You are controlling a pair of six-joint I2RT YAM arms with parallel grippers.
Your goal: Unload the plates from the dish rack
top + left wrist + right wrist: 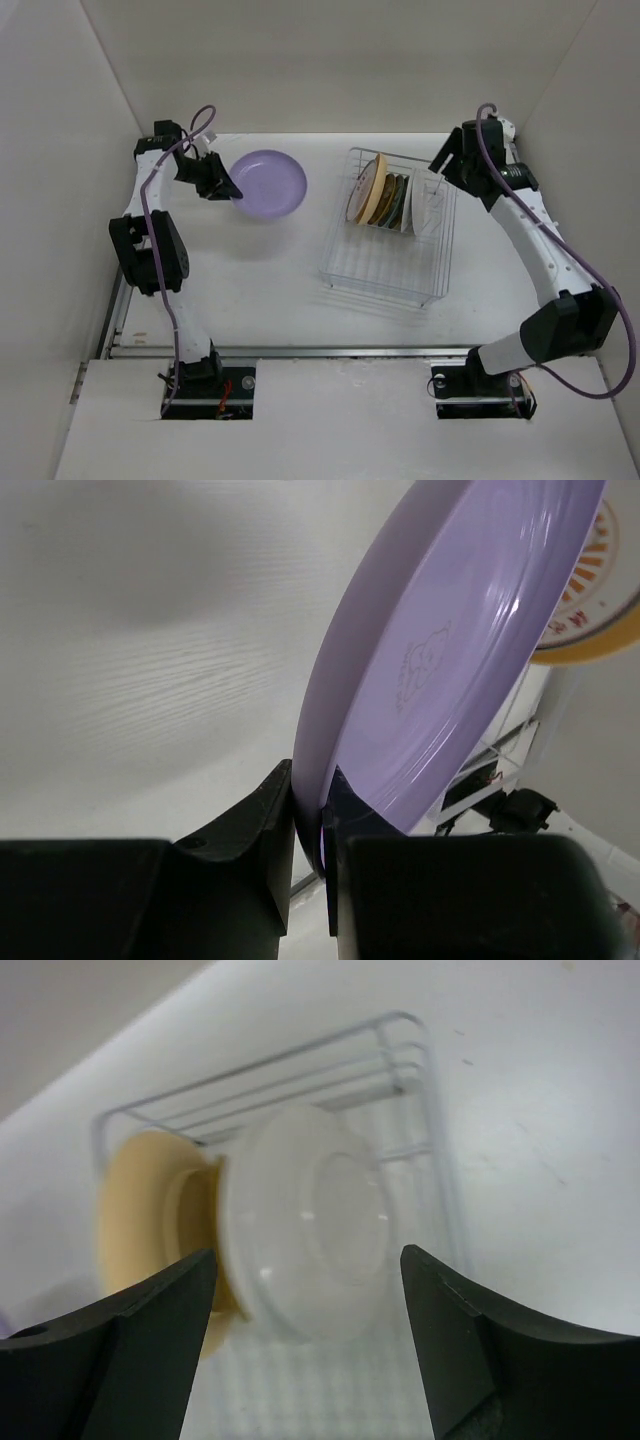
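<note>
I will next pull my left gripper back a little and lower the lavender plate onto the empty table point(262, 215) next to the dish rack.
My left gripper point(222, 186) is shut on the near-left rim of the lavender plate point(268, 183), which is over the table left of the dish rack point(395, 262). In the left wrist view both fingers point(262, 815) pinch the lavender plate's edge point(450, 630). Several plates point(385, 195) stand on edge at the rack's far end: a pale orange one on the left, dark-rimmed ones in the middle and a white one on the right. My right gripper point(447, 160) is open and empty above the rack's far right corner. It faces the white plate's back point(300, 1240), with the pale orange plate point(135, 1210) behind it.
White walls close in the table at the back and on both sides. The rack's near half point(375, 270) holds nothing. In the left wrist view the orange-centred plate point(600, 620) and the right arm's base point(515, 810) show behind the lavender plate.
</note>
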